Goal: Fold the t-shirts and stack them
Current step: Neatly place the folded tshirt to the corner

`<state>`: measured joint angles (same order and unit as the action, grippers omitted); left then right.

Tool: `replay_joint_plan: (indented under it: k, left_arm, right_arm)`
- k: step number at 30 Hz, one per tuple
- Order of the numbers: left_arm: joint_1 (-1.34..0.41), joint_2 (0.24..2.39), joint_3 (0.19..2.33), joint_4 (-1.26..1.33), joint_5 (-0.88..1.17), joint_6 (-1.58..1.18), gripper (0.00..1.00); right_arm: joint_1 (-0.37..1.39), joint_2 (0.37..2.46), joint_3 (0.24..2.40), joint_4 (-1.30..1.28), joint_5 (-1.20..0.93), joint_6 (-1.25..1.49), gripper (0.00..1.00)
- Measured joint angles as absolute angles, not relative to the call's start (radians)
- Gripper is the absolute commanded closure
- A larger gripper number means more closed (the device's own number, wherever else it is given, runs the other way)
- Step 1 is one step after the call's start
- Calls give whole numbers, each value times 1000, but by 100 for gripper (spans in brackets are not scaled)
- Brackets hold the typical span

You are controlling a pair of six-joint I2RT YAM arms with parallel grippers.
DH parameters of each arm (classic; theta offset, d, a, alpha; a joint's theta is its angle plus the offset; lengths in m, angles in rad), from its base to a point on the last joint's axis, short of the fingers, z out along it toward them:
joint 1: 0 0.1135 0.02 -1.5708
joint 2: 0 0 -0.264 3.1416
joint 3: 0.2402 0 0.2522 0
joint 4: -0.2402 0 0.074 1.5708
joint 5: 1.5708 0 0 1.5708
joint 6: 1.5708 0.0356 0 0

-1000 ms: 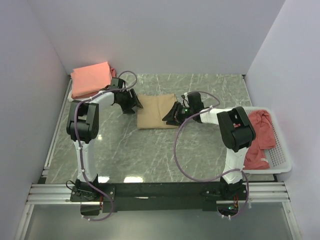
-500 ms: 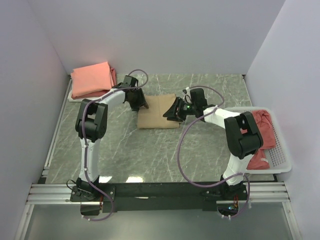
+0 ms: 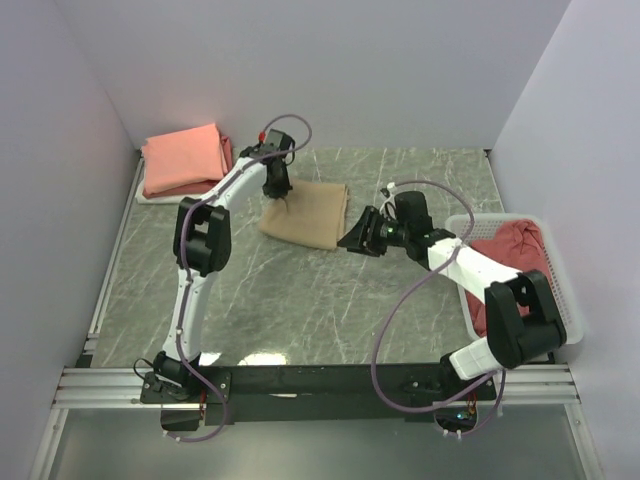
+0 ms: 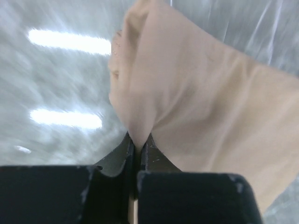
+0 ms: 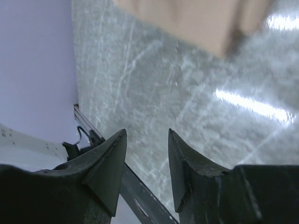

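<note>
I next need to lift the tan t-shirt point(image 3: 312, 216) with my left gripper, then move away from my base and open over the pink stack.
A tan t-shirt point(image 3: 312, 216) lies folded on the marble table at centre back. My left gripper point(image 3: 281, 192) is shut on its far-left corner, and the left wrist view shows the tan cloth point(image 4: 201, 102) pinched and tented up between the left gripper's point(image 4: 138, 142) closed jaws. My right gripper point(image 3: 350, 240) hovers open just off the shirt's near-right corner. In the right wrist view, the right gripper point(image 5: 147, 133) holds nothing and the tan t-shirt point(image 5: 187, 18) is ahead of it. Folded salmon-pink t-shirts point(image 3: 182, 158) are stacked at the back left. A red t-shirt point(image 3: 512, 250) lies crumpled in the basket.
A white slatted basket point(image 3: 560, 330) stands at the right edge of the table. The pink stack rests on a white board point(image 3: 148, 196) against the left wall. Walls close in the back and both sides, and a metal rail point(image 3: 320, 385) runs along the front.
My left gripper has closed on the tan shirt's corner and moved toward the back, skewing the shirt. The right gripper, still open, has drawn back off the shirt to the right.
</note>
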<state>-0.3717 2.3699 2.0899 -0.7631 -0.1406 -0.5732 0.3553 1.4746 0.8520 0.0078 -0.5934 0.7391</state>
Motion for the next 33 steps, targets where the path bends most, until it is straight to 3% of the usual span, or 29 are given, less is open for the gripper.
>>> replay_joint_plan:
  k: [6, 17, 33]
  left_arm:
    - [-342, 2416, 2369, -852, -288, -445, 100]
    - [-222, 2408, 2462, -796, -372, -242, 100]
    - [-70, 2395, 2514, -605, -281, -116, 100]
  right_arm:
    - [373, 1416, 786, -31, -536, 707, 52]
    - [420, 1410, 771, -79, -476, 674, 53]
    - [490, 1580, 895, -168, -416, 678, 57]
